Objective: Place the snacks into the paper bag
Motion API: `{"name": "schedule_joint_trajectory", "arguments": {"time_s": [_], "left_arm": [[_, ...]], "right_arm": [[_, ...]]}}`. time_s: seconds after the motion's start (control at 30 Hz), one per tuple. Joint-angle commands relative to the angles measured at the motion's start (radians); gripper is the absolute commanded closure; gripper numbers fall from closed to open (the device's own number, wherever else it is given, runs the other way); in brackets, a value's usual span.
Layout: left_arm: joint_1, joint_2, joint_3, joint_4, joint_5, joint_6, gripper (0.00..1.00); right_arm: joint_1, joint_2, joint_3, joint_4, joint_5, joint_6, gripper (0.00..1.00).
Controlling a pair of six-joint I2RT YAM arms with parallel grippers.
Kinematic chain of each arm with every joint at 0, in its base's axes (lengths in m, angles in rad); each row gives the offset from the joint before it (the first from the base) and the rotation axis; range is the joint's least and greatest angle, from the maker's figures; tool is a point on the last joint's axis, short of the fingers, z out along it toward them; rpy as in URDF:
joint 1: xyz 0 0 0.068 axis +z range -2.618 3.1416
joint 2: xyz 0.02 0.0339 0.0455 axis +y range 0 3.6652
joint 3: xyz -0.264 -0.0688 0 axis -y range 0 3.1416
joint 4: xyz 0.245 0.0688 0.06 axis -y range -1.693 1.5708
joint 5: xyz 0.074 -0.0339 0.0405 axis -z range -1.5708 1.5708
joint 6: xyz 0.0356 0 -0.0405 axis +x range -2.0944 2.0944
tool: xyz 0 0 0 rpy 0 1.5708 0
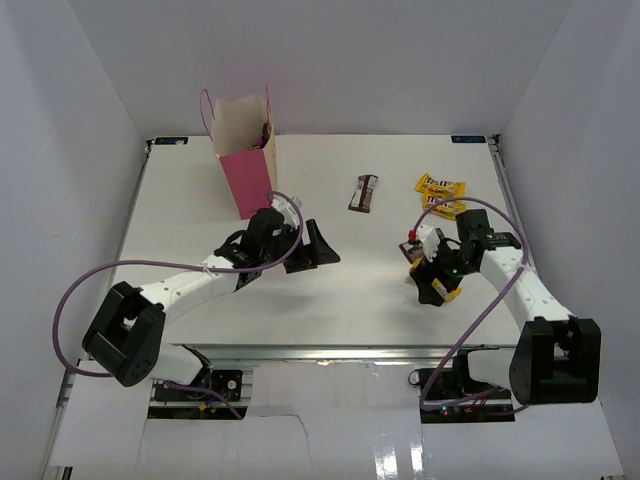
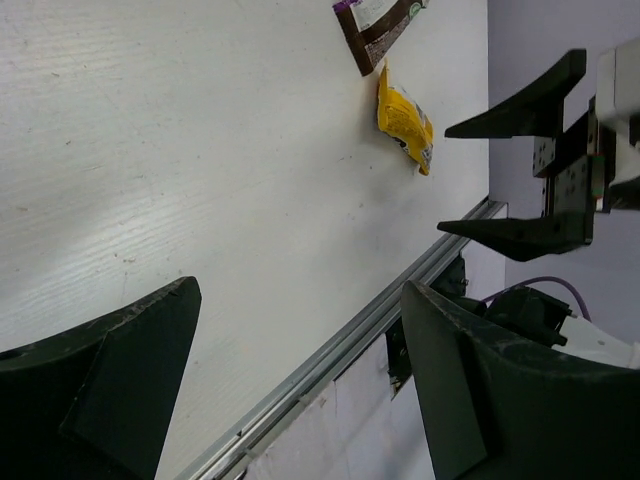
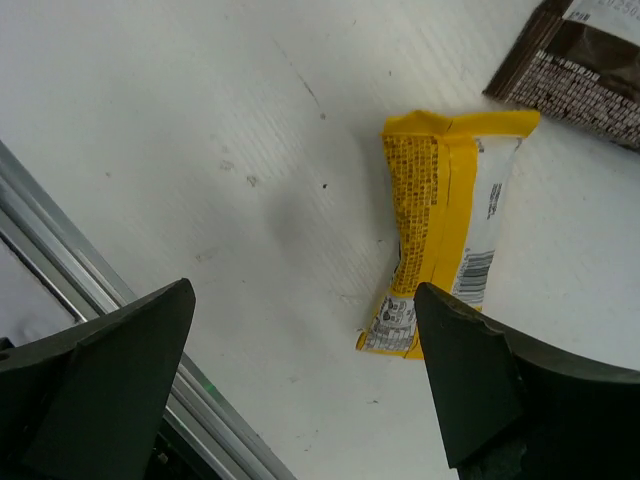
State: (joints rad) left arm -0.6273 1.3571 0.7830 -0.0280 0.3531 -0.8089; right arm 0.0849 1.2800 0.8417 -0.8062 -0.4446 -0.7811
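The yellow packet (image 2: 404, 120) lies to the left gripper's right in the top view, so my left gripper will next move across toward my right gripper and close on it.
The paper bag (image 1: 245, 150) stands upright at the back left, pink side towards me, with something dark showing at its mouth. My left gripper (image 1: 318, 250) is open and empty, low over the table right of the bag; its open jaws also show in the left wrist view (image 2: 300, 390). My right gripper (image 1: 430, 285) is open, hovering over a yellow packet (image 3: 440, 230) that lies beside its right finger (image 3: 480, 390). A dark brown bar (image 3: 580, 70) lies just beyond it. Another brown bar (image 1: 364, 192) and two yellow packets (image 1: 441, 186) lie farther back.
The table's metal front rail (image 2: 330, 350) runs close below both grippers. The right gripper's open fingers (image 2: 520, 165) show in the left wrist view, near the yellow packet (image 2: 405, 120) and brown bar (image 2: 372, 28). White enclosure walls stand around the table.
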Motion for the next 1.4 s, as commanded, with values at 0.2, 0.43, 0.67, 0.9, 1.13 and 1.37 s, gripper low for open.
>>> {"name": "schedule_joint_trajectory", "arguments": {"time_s": [0.2,0.43,0.67,0.9,1.13,1.37], "left_arm": [[-0.040,0.092,0.076,0.155,0.024,-0.102,0.10],[-0.054,0.116,0.075,0.171,0.017,-0.153,0.11],[-0.054,0.146,0.091,0.188,0.020,-0.269,0.12],[-0.078,0.249,0.157,0.189,0.034,-0.453,0.17],[-0.133,0.359,0.228,0.175,0.024,-0.550,0.19],[-0.149,0.444,0.326,0.151,0.004,-0.584,0.19]], "right_arm": [[-0.010,-0.010,-0.128,0.177,0.210,-0.144,0.08],[-0.016,0.050,-0.125,0.228,0.207,-0.141,0.25],[-0.025,0.050,-0.105,0.220,0.139,-0.113,0.61],[-0.031,0.030,-0.076,0.219,0.022,-0.035,0.85],[-0.025,0.045,0.017,0.173,-0.222,0.091,0.90],[0.102,0.073,0.076,0.226,-0.270,0.193,0.92]]}}
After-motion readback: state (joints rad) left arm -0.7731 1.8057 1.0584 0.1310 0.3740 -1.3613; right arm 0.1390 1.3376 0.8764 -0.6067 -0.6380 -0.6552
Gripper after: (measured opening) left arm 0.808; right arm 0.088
